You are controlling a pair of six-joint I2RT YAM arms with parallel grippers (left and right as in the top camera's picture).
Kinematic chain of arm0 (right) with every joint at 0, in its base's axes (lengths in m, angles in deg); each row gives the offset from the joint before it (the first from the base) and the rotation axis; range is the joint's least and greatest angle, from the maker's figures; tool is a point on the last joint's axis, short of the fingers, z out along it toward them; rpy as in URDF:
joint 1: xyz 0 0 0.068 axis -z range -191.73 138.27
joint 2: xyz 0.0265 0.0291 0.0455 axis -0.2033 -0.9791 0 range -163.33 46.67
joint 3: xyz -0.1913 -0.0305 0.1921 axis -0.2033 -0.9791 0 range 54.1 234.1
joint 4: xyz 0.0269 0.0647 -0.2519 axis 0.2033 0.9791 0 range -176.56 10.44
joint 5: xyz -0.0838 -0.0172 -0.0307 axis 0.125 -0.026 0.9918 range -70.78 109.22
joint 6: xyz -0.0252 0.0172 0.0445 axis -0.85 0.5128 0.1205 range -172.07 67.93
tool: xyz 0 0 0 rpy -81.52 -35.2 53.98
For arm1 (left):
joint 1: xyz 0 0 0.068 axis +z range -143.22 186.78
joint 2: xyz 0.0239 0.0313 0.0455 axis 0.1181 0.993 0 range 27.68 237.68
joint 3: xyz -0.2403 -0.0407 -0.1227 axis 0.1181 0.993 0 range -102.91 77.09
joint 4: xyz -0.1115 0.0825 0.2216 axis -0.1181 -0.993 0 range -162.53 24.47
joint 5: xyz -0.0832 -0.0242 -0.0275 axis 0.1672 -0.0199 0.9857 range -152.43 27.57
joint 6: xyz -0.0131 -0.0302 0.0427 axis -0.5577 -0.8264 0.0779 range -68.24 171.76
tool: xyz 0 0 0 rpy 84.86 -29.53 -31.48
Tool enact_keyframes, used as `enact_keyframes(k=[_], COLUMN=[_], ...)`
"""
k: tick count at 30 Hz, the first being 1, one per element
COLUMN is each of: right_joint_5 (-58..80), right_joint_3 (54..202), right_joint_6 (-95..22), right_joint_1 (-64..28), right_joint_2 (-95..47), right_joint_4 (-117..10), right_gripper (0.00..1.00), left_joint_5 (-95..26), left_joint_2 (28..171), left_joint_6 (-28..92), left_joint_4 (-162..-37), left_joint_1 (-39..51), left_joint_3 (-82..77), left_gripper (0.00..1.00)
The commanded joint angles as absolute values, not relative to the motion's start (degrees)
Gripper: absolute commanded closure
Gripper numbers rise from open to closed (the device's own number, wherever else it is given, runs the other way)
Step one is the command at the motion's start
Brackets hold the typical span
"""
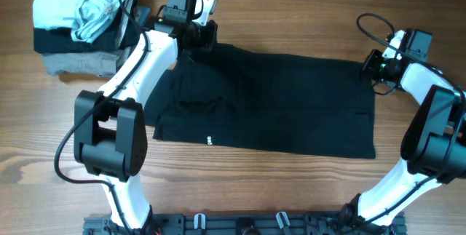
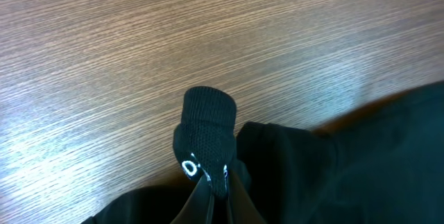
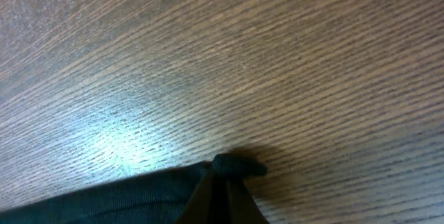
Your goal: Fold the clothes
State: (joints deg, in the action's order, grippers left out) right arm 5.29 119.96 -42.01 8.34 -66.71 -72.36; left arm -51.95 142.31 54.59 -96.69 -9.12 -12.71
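The black cloth lies back from my left gripper. Next, my left gripper will pull the knit band back toward the white-tagged edge and let go of it on the cloth.
A black garment lies across the middle of the wooden table, partly lifted by its far edge. My left gripper is at its far left corner, shut on a knit band of the garment with white print on it. My right gripper is at the far right corner, shut on a bunched edge of the black cloth. Both pinched corners stick up past the fingertips in the wrist views. A small white tag shows near the garment's front left edge.
A stack of folded clothes, light blue on top of black and grey, sits at the far left corner of the table. Cables run by both wrists. A rail lines the front edge.
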Motion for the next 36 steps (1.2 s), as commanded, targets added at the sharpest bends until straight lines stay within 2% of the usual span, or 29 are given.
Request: enact_keyframes(k=[1,9,13,19,27,28,29,30,31,32,34,36], right_joint_5=[2.8,7.1,19.1,22.3,22.4,22.4,22.4,22.6,23.3,24.1,24.4,23.4], right_joint_3=[120.9,120.9,120.9,120.8,120.8,120.8,120.8,120.8,120.8,120.8,120.8,120.8], right_joint_6=[-41.4,-34.8,-28.4,-28.4,-31.1,-31.1,-31.1,-31.2,-31.1,-30.9,-29.9,-29.3], right_joint_1=[9.0,9.0,9.0,9.0,9.0,9.0,9.0,9.0,9.0,9.0,9.2,9.7], right_joint_2=[-61.5,-53.9,-49.4,-48.5,-48.5,-48.5,-48.5,-48.5,-48.5,-48.5,-48.5,-48.5], right_joint_4=[-70.4,-56.8,-47.6,-37.4,-31.0,-30.4,-29.8,-28.8,-28.0,-27.6,-27.8,-28.5], right_gripper=[0.96,0.96,0.96,0.96,0.95,0.86,0.75,0.72,0.60,0.53,0.51,0.43], left_joint_5=[-53.3,-53.6,-53.6,-53.6,-53.6,-53.6,-53.6,-53.6,-53.6,-53.7,-55.3,-55.7], left_joint_2=[140.8,138.5,136.5,136.5,136.5,136.5,136.5,136.5,136.5,136.5,136.5,136.5], left_joint_6=[54.5,54.5,54.5,54.5,54.5,54.5,54.5,54.5,54.5,54.5,54.5,54.5], left_joint_4=[-98.7,-112.6,-120.8,-133.7,-134.8,-133.6,-132.6,-132.4,-132.7,-133.1,-133.7,-134.0], left_joint_1=[-8.4,-7.4,-6.2,-5.7,-5.7,-5.7,-5.7,-5.7,-5.7,-5.7,-5.7,-5.7], left_joint_3=[-12.8,-12.8,-12.8,-12.8,-6.2,-4.9,-3.8,-3.1,-3.0,-3.0,-3.0,-3.0], left_gripper=[0.96,0.96,0.96,0.96,0.96,0.94,0.87,0.82,0.69,0.62,0.61,0.54])
